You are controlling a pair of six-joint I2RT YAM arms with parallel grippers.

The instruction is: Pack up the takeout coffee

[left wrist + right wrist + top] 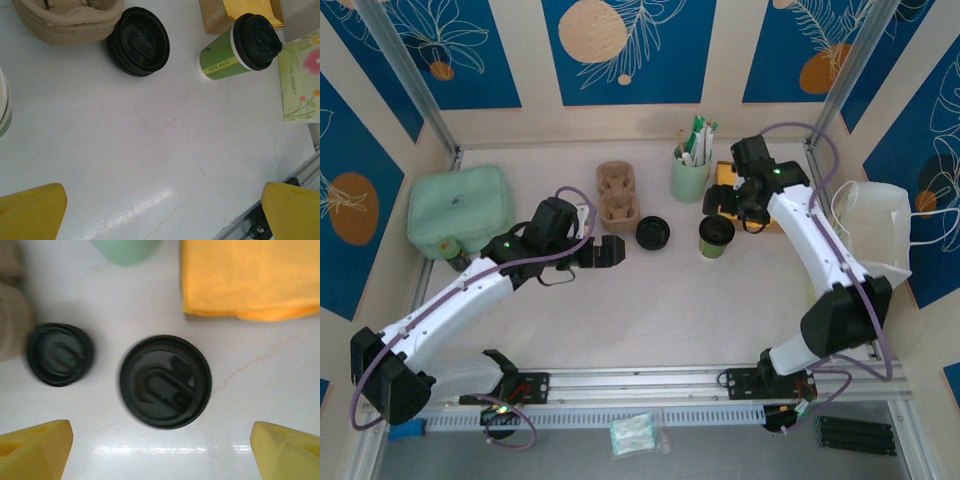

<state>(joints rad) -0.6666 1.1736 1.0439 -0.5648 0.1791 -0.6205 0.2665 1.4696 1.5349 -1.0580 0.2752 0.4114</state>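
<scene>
The bag's white loop sticks out facing my right gripper. My right gripper needs to move next away from the takeout coffee [716, 236], past the orange cloth to the bag's white handle [833, 207].
The takeout coffee [716, 236] stands upright on the white table, a green-and-white paper cup under a black lid. In the right wrist view I look straight down on its lid [165, 381]. My right gripper [161, 452] hangs above it, open, with its yellow fingertips [35, 450] wide apart and nothing between them. From above, the right gripper [730, 206] sits just behind the cup. My left gripper [610, 252] is open and high over the table, left of the cup. In the left wrist view the left gripper [162, 215] holds nothing and the takeout coffee [235, 50] is far ahead to the right.
A loose black lid [653, 233] lies left of the coffee, by a cardboard cup carrier [617, 192]. Behind stand a mint holder with utensils [690, 175] and an orange cloth [250, 277]. A white paper bag [875, 230] is at the right, a green case [460, 208] at the left.
</scene>
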